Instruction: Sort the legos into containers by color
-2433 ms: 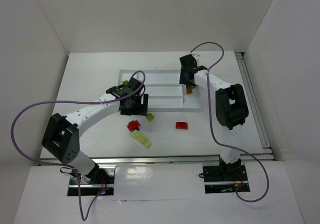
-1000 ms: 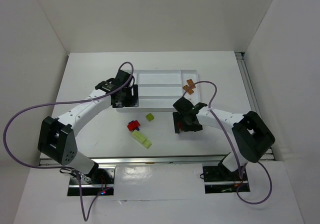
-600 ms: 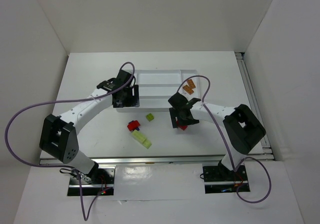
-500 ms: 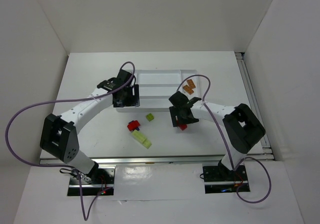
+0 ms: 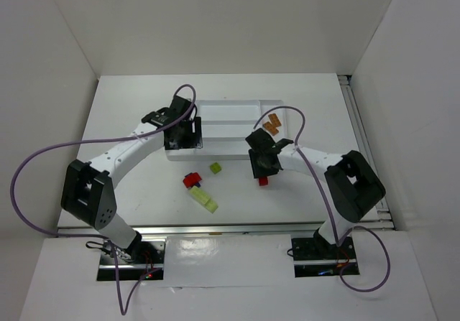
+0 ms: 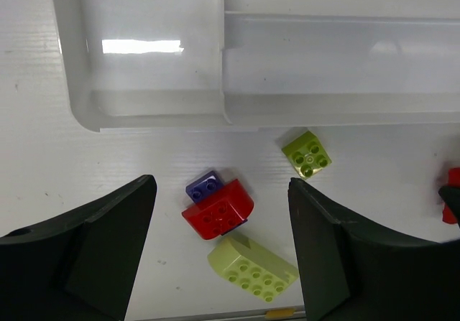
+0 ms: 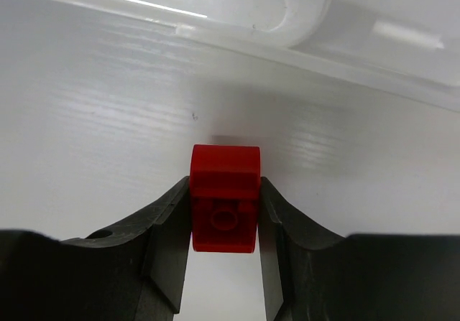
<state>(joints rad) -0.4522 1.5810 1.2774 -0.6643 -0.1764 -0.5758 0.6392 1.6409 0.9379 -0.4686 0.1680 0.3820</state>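
Observation:
The small red lego (image 5: pixel 263 181) goes up and outward in my right gripper over the tray's far long section (image 5: pixel 236 112) next, for release there, since that section stands empty.
My right gripper (image 7: pixel 224 224) is shut on a small red lego (image 7: pixel 224 197), its fingers pressed against both sides, low over the table just in front of the white tray (image 7: pixel 309 19). From above, this lego (image 5: pixel 263 181) shows below the right gripper (image 5: pixel 261 169). My left gripper (image 5: pixel 182 136) hangs open over the tray's near left corner (image 6: pixel 144 113), holding nothing. Below the left gripper (image 6: pixel 219 242) lie a red lego stacked on a dark purple one (image 6: pixel 217 210), a long yellow-green lego (image 6: pixel 253 267) and a small yellow-green lego (image 6: pixel 307 154). Two orange legos (image 5: pixel 271 126) lie in the tray's right container.
The tray (image 5: pixel 230 109) lies at the middle back of the table, with long compartments and thin dividers. The loose legos (image 5: pixel 191 180) (image 5: pixel 205 200) (image 5: pixel 215 168) sit on the table in front of its left half. White walls enclose the table.
The right gripper came down from the tray to the red lego and closed its fingers on it. The left arm barely shifted and stays open.

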